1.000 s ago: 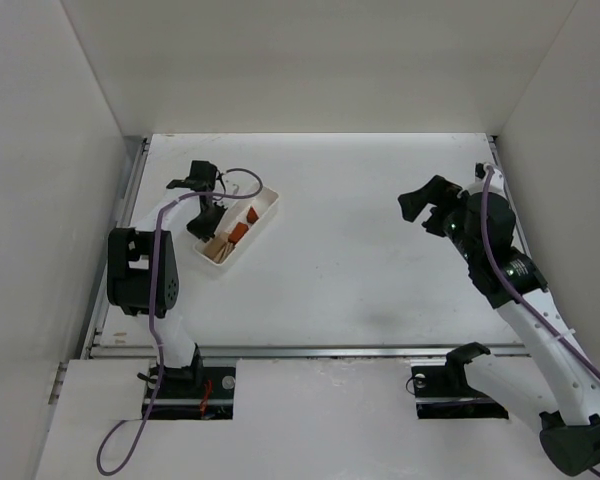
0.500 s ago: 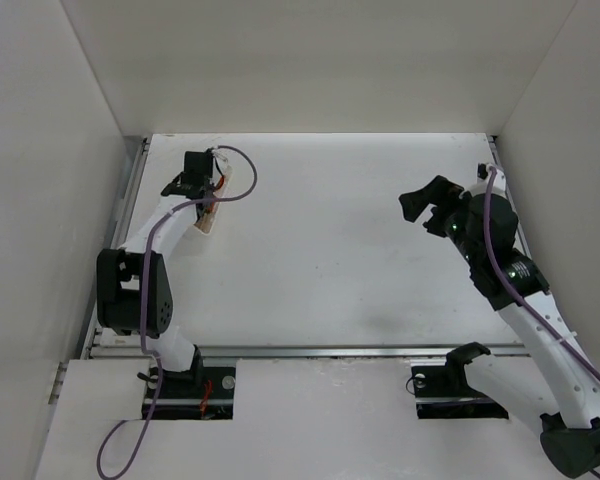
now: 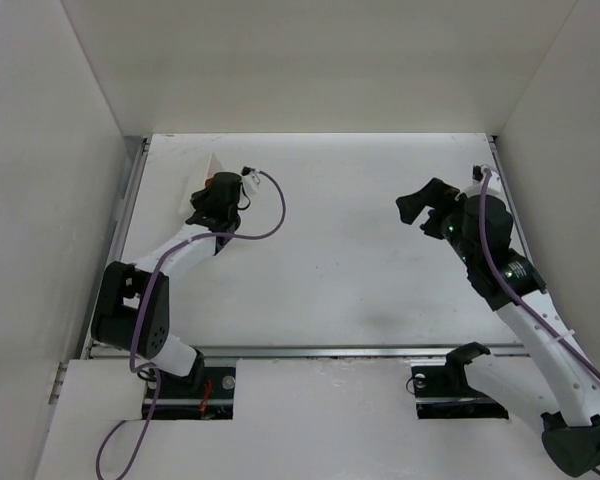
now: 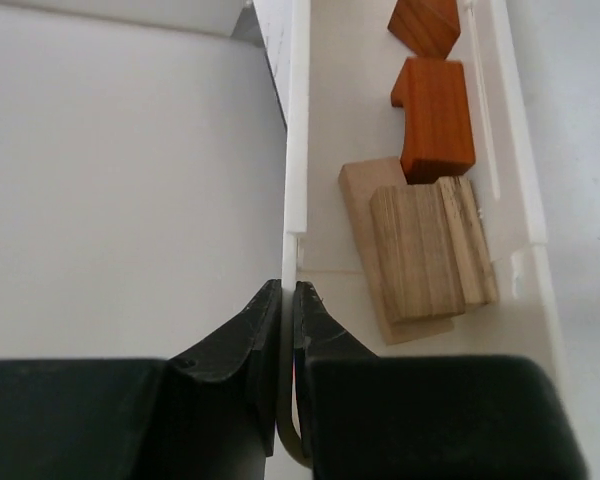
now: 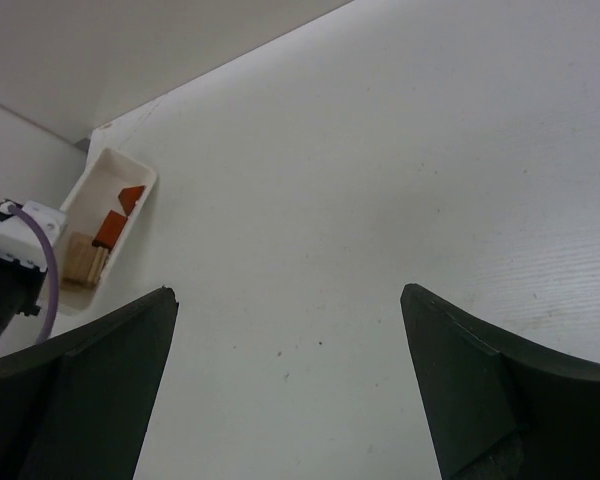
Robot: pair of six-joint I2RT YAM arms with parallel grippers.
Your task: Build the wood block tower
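The blocks lie loose inside the tray (image 3: 212,164). Next, my left gripper carries it over the bare middle tabletop, tips it there, then lowers and releases it alongside.
The wood block tower does not stand assembled; its pieces lie loose in a long white tray (image 4: 296,150). Light tan blocks (image 4: 420,245) lie stacked flat, with two orange-red blocks (image 4: 435,115) beyond them. My left gripper (image 4: 288,295) is shut on the tray's thin side wall. In the top view the left gripper (image 3: 218,197) covers most of the tray (image 3: 212,164) at the back left. My right gripper (image 3: 421,203) is open and empty over the right side of the table. The right wrist view shows its open gripper (image 5: 290,300) and the tray (image 5: 108,190) far off.
White walls enclose the table on the left, back and right. A purple cable (image 3: 265,215) loops off the left wrist. The tray sits close to the back left corner (image 5: 85,140).
My left gripper has carried the tray from its slanted spot at mid-left toward the back left corner and turned it. The right arm has barely moved.
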